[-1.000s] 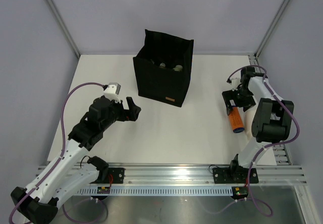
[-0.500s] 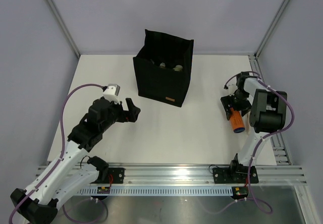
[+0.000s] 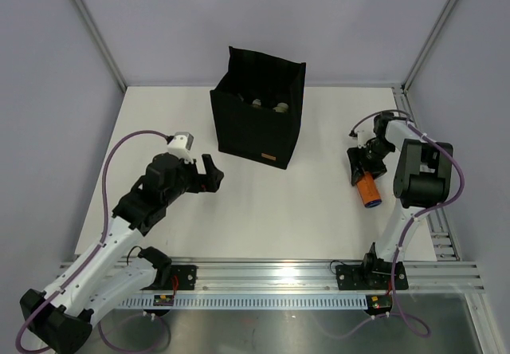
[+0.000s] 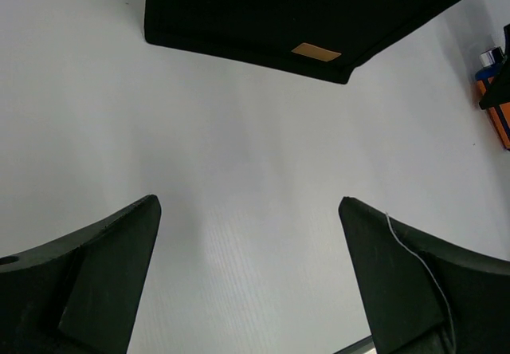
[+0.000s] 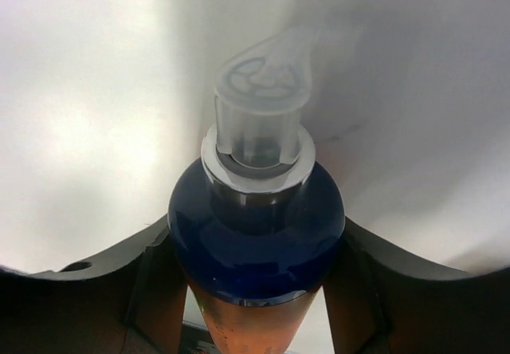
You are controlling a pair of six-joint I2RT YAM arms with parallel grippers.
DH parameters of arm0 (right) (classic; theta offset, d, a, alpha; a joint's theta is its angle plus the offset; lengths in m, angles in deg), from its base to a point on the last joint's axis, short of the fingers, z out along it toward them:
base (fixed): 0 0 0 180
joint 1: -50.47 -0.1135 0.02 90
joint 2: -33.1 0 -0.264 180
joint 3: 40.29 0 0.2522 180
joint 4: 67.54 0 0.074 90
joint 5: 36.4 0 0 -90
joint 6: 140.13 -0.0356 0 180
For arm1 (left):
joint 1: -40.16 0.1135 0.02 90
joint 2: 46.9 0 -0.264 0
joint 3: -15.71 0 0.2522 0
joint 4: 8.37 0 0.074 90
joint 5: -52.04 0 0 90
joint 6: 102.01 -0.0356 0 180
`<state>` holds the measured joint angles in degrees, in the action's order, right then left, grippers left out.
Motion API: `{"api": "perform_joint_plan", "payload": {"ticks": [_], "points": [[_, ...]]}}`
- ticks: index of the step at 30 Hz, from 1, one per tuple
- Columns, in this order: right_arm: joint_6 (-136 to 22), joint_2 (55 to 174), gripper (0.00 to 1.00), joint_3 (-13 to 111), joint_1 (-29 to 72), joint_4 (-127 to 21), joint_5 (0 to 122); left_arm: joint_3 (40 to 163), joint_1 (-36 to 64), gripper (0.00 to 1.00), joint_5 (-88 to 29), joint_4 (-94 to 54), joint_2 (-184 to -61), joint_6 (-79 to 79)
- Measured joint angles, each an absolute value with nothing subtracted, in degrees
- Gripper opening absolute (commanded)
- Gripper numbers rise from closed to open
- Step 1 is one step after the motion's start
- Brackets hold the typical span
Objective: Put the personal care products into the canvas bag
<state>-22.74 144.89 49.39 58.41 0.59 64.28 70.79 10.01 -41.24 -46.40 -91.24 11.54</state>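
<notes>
The right gripper lifts the bottle over the bag's high rim next, lowers and releases it, since the bag's opening [image 3: 267, 93] lies to the gripper's left in the top view.
The canvas bag [image 3: 259, 123] stands open at the back middle of the table, and some products [image 3: 269, 104] show inside it. An orange bottle with a blue cap [image 3: 368, 190] lies on the table at the right. My right gripper [image 3: 362, 175] is shut on it. In the right wrist view the fingers [image 5: 155, 250] press both sides of the blue cap [image 5: 255, 226], and the clear pump points away. My left gripper [image 3: 211, 175] hangs open over bare table in front of the bag [image 4: 303, 3], holding nothing [image 4: 249, 210].
The bag's tan label [image 4: 315, 51] faces the arms. Vertical frame posts stand at both back corners, and a metal rail [image 3: 271, 274] runs along the near edge. The right arm [image 3: 418, 175] is folded close to the right edge.
The right gripper has closed round the orange bottle and drawn it slightly left and farther back. The left arm has barely moved.
</notes>
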Motion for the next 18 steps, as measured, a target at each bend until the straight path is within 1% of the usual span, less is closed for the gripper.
{"api": "perform_joint_plan", "payload": {"ticks": [6,11,13,18], "points": [[-24.9,141.2,0.0,52.0,58.4,3.4,79.5,70.9,10.0,0.99,-41.2,-46.4,-92.3,11.6],[-28.0,134.4,0.0,59.4,58.4,3.9,89.4,71.9,10.0,0.99,-41.2,-46.5,-93.6,11.5],[-29.8,132.4,0.0,65.6,58.4,4.4,92.3,72.6,10.0,0.99,-41.2,-46.5,-93.9,11.5],[-35.5,132.8,0.0,87.7,56.9,1.8,96.6,74.0,10.0,0.99,-41.2,-46.0,-94.5,11.5]]}}
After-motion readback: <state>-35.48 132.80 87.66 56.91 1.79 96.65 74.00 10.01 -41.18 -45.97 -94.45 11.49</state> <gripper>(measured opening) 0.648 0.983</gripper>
